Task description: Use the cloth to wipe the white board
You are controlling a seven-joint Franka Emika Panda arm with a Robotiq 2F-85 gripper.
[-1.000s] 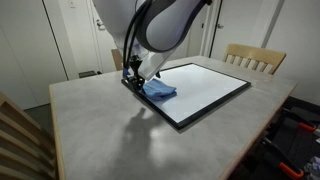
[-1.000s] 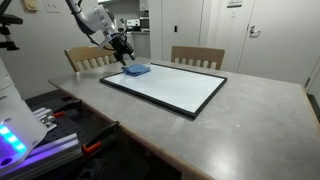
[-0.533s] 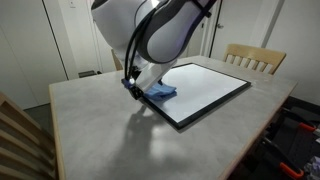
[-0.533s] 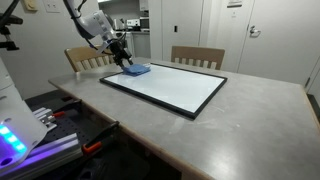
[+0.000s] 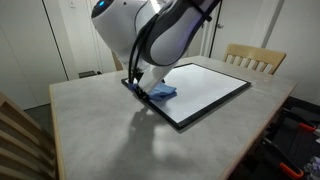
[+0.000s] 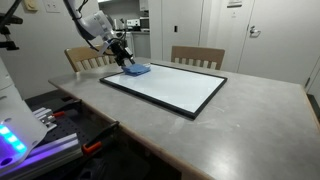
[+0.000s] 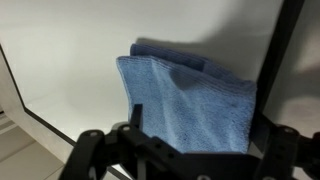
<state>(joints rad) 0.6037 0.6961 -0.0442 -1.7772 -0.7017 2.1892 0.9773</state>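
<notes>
My gripper will next stay low over the blue cloth at its crumpled part by the white board's black frame [image 5: 159,91] [image 7: 202,122] and close both fingers, since the cloth lies between the open fingers.
The light-blue cloth [image 5: 162,93] [image 6: 136,70] lies crumpled on a corner of the white board [image 5: 208,84] [image 6: 170,90], a glossy white panel in a thin black frame flat on the grey table. My gripper [image 5: 137,84] [image 6: 123,56] hangs open just above the cloth, holding nothing. In the wrist view the cloth [image 7: 190,100] fills the middle on the white board [image 7: 70,50], and the gripper [image 7: 203,135] has one dark fingertip at each side of it. I cannot tell whether the fingertips touch the cloth.
The grey table [image 5: 100,135] [image 6: 240,120] carries only the board. Wooden chairs [image 5: 255,58] [image 6: 197,57] [image 6: 90,58] stand along its far edges. Another chair back [image 5: 20,140] is close at one corner, and lit equipment [image 6: 20,140] sits beside the table.
The arm has come down a little, bringing the open gripper closer to the cloth. The cloth and the board have not moved.
</notes>
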